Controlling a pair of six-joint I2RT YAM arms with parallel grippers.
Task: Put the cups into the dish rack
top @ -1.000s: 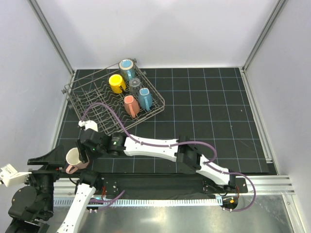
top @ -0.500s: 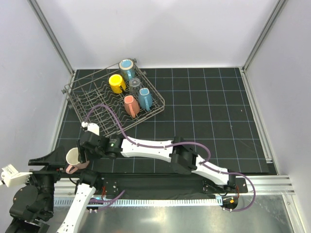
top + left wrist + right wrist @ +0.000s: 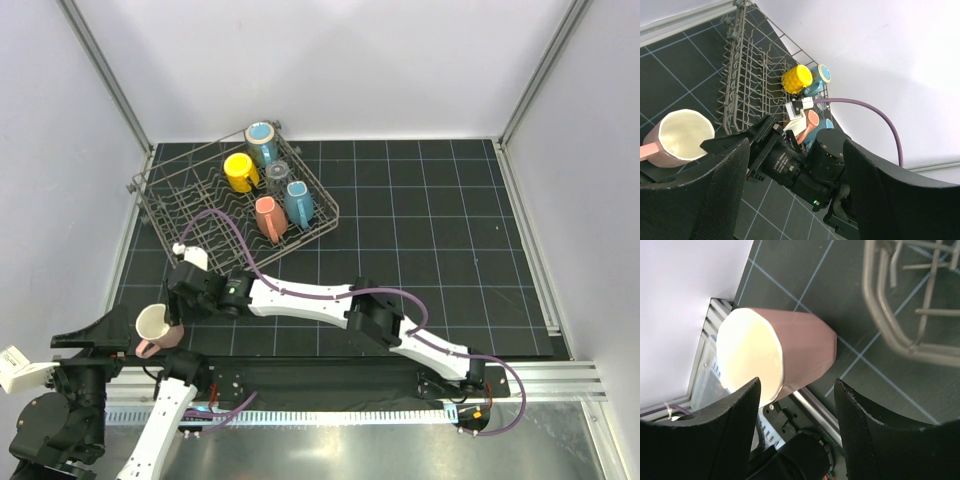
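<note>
I will lower my right gripper a little next and then close its fingers across the pink cup's rim (image 3: 173, 320) (image 3: 778, 393), because one finger overlaps the cup's opening and the other is outside.
The dish rack (image 3: 190, 205) sits at the back left with several cups in its right end: light blue (image 3: 262, 136), yellow (image 3: 239, 172), clear (image 3: 277, 172), blue (image 3: 298, 202) and salmon-pink (image 3: 268, 216). Another pink cup (image 3: 154, 326) with a cream inside stands at the mat's near left corner, its handle toward the front. My right gripper (image 3: 176, 306) reaches across to it. In the right wrist view its jaws (image 3: 797, 385) stand open around the cup's (image 3: 800, 350) lower side, with a gap at the right finger. My left gripper (image 3: 795, 150) is open and holds nothing; the pink cup (image 3: 679, 136) lies to its right.
The aluminium rail (image 3: 330, 372) runs just in front of the pink cup. The right arm's long white link (image 3: 310, 298) crosses the mat low, from the right base to the left. The rack's empty tine rows (image 3: 747, 80) lie just beyond the right wrist.
The right arm has shifted a little left and its jaws have narrowed slightly around the pink cup. The left arm has drawn back toward the near left. The cup has not moved.
</note>
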